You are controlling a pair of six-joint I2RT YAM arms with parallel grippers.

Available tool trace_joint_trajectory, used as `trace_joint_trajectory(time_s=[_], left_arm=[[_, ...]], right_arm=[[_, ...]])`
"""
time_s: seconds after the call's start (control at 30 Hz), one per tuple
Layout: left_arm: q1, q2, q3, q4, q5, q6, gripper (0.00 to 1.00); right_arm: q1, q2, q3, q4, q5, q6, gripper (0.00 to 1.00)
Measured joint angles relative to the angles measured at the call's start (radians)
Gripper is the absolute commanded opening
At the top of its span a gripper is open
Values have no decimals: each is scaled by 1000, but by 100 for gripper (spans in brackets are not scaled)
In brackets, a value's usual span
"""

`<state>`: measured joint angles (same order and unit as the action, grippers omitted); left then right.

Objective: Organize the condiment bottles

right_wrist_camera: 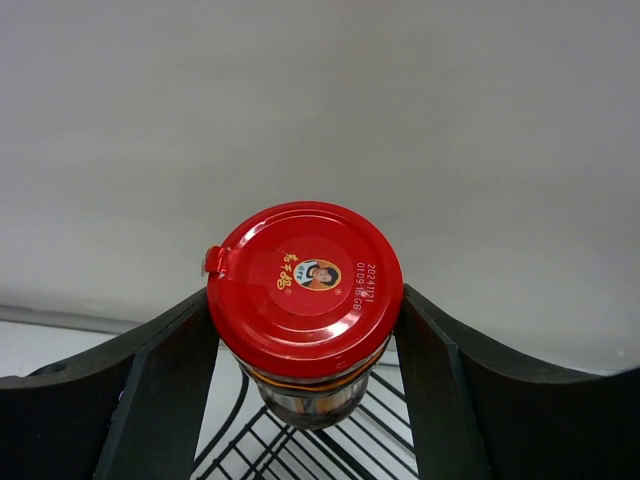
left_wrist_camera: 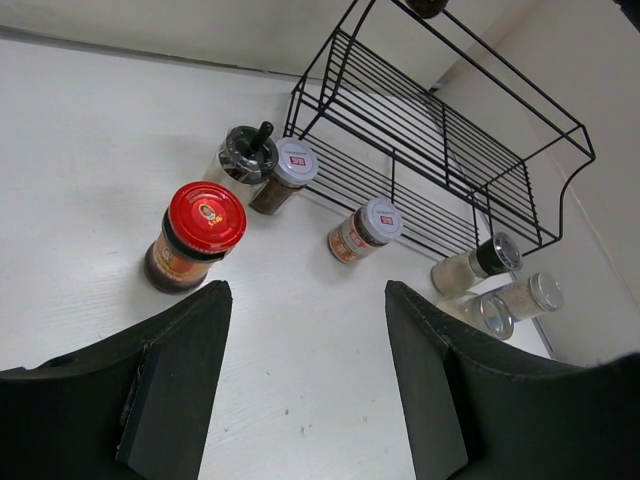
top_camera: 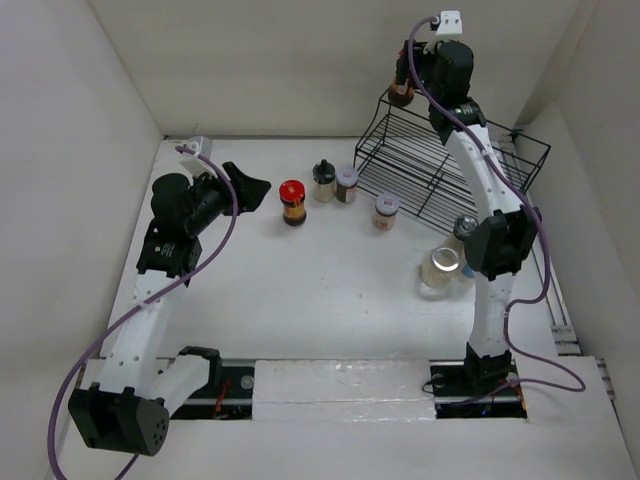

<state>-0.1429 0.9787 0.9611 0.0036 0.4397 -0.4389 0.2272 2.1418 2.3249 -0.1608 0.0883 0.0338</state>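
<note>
The dark-filled bottle is still hanging above the rack's wires. My right gripper needs to go down next, put it on the upper shelf's far corner and open.
My right gripper (right_wrist_camera: 305, 300) is shut on a dark-filled condiment bottle with a red cap (right_wrist_camera: 305, 285), held upright just above the wires of the black wire rack (right_wrist_camera: 300, 450); from above it hangs at the rack's top left corner (top_camera: 401, 92). A second red-capped bottle (left_wrist_camera: 205, 225) stands on the table. Beside it are a black-topped bottle (left_wrist_camera: 245, 155), a grey-lidded one (left_wrist_camera: 285, 172) and a pale-lidded one (left_wrist_camera: 365, 228). My left gripper (left_wrist_camera: 305, 290) is open and empty, high over the table just short of these bottles.
The rack (top_camera: 450, 165) fills the back right corner. At its front right stand a black-capped bottle (left_wrist_camera: 478, 265) and two silver-lidded ones (left_wrist_camera: 530, 293), close to the right arm (top_camera: 495, 240). White walls (top_camera: 90, 120) enclose the table on three sides.
</note>
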Motion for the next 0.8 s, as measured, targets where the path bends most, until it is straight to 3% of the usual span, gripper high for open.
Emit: trace_joint_trajectory(time_s=[0.8], left_arm=[[0, 0, 0, 8, 6, 0, 58]], right_arm=[[-14, -2, -156, 28, 87, -14, 45]])
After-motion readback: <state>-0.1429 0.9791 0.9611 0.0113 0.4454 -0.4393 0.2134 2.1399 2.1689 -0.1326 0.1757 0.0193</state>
